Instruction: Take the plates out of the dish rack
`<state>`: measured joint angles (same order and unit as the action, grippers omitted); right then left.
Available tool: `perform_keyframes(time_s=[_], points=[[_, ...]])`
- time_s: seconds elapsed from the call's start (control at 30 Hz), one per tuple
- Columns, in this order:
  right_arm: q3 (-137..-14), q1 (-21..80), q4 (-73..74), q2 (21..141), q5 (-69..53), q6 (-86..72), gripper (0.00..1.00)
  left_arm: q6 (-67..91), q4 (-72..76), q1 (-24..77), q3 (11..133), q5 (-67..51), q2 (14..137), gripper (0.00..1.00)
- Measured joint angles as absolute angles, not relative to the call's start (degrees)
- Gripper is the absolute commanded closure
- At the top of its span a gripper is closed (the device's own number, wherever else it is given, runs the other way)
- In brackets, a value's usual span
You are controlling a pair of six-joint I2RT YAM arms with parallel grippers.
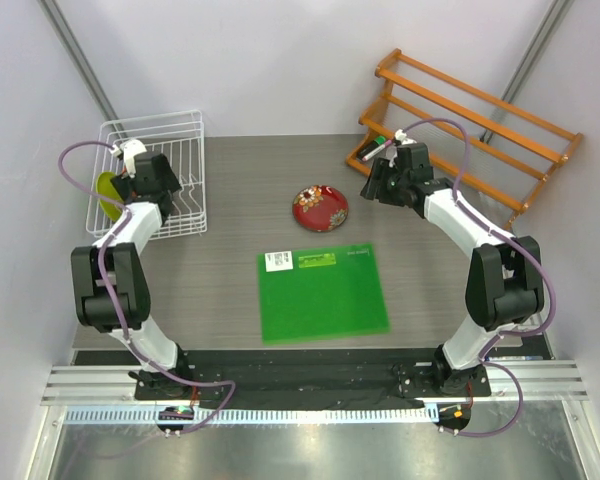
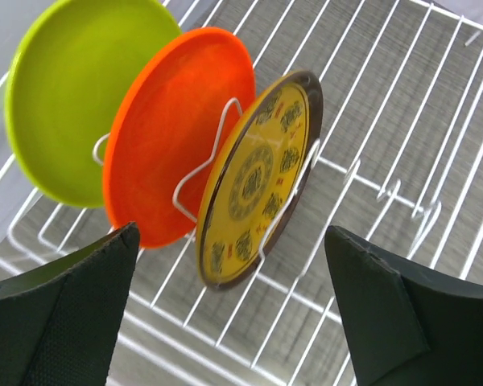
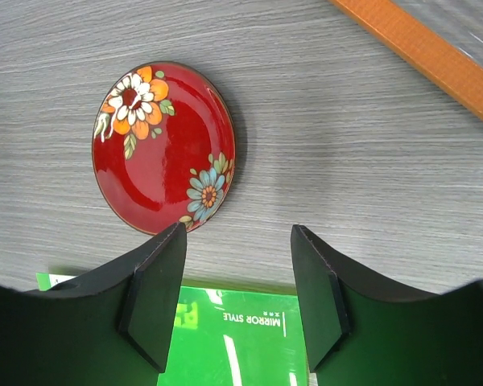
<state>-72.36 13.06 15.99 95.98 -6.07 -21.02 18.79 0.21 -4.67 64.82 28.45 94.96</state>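
I will next lower the fingers of my left gripper on both sides of the near edge of the yellow patterned plate and close them.
Three plates stand upright between the prongs of the white wire dish rack: a lime green plate, an orange plate and a yellow patterned plate with a dark rim. My left gripper hovers over them, open wide, with the patterned plate's lower edge in line with the gap and untouched. From above, the rack is at the back left with the left gripper over it. The dark red floral plate lies flat on the table. My right gripper is open and empty just beside it.
A flat green mat lies mid-table, in front of the red plate. An orange wooden slatted shelf stands at the back right, with a marker pen on its lower end, close behind the right gripper.
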Motion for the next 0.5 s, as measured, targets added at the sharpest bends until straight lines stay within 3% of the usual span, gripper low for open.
perform_keyframes(time_s=[0.4,0.5], points=[[-72.4,13.1,15.9,99.0,-6.5,-20.8,0.40,19.0,3.2,-7.1,68.6,26.8,103.1,0.55],[-72.4,13.1,15.9,99.4,-6.7,-20.8,0.40,19.1,3.2,-7.3,69.0,26.9,103.4,0.56]])
